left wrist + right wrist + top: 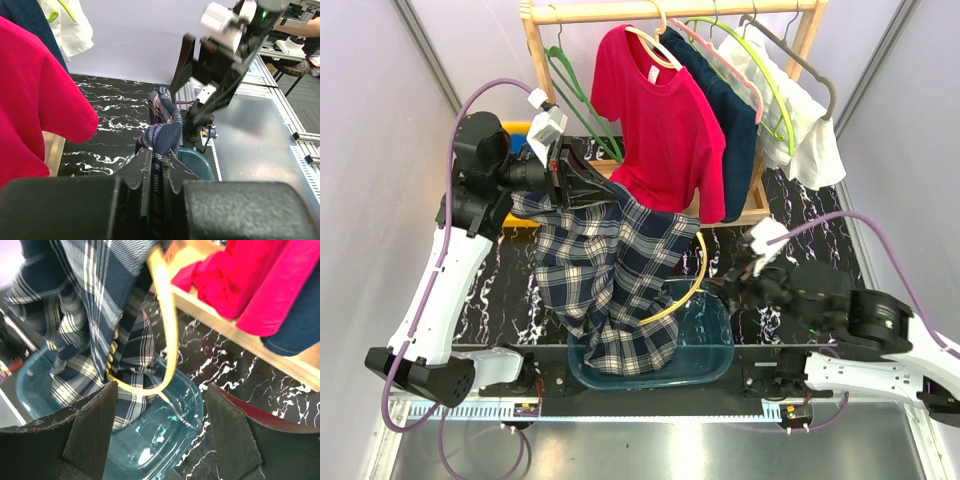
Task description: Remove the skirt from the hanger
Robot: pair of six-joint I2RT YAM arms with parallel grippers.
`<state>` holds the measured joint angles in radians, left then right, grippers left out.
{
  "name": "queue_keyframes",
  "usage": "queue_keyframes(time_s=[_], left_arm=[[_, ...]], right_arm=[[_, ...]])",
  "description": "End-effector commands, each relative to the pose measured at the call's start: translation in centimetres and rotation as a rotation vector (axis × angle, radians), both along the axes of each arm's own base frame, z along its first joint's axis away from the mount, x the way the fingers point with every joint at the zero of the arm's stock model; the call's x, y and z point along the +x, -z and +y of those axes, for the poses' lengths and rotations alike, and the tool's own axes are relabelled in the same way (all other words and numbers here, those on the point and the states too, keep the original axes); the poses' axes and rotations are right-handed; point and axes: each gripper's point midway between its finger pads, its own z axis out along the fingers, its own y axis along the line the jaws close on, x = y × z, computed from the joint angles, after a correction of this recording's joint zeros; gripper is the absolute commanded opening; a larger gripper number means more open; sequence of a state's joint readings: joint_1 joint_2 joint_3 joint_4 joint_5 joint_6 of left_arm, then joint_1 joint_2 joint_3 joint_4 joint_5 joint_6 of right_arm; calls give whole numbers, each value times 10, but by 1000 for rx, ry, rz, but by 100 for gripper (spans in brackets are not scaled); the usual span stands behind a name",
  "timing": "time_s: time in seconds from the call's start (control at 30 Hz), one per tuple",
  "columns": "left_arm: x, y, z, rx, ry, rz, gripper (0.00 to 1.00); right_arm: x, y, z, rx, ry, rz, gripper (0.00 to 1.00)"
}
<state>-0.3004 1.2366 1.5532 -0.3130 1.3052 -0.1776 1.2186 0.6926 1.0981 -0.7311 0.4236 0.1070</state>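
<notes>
My right gripper goes outward and to the left in the top view next, onto the yellow hanger's curved end, which sticks out bare from the plaid shirt [610, 270].
The dark navy skirt [735, 130] hangs on the pale pink hanger [718, 58] on the wooden rack, partly hidden behind a red T-shirt [665, 110]. It also shows in the right wrist view [295, 330] and in the left wrist view [20, 15]. My left gripper [563, 170] is away from it at the rack's left end, shut on a blue-white plaid shirt [610, 270], whose cloth is pinched between the jaws [159, 160]. My right gripper [728, 275] is open and empty [160, 415], low at the right, below the skirt.
The plaid shirt drapes into a teal bin [715, 345] at the table's front edge, with a yellow hanger [692, 285] caught in it. A green hanger [575, 90], a grey hanger [800, 60] and a white garment [810, 140] hang on the rack [620, 10].
</notes>
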Motion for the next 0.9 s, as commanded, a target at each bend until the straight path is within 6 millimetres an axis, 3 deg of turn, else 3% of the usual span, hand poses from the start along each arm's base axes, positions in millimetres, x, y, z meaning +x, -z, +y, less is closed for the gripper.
queue_keyframes(time_s=[0.0,0.13,0.33,0.47,0.63,0.87], left_arm=[[-19,-30,6,-40,10,-133,8],[-20,-33,7,-42,10,-134,8],[-22,-36,7,-42,14,-139,7],[-25,-37,8,-42,25,-137,7],[-37,-47,11,-46,65,-151,6],[-41,-57,14,-53,58,-169,6]], right_arm=[[3,-10,-14,54,62,-14,80],[6,4,-5,6,39,-23,83],[11,22,26,-53,-27,-34,83],[25,16,33,-28,-21,-55,82],[53,5,24,11,15,-75,78],[43,0,58,47,-150,-18,66]])
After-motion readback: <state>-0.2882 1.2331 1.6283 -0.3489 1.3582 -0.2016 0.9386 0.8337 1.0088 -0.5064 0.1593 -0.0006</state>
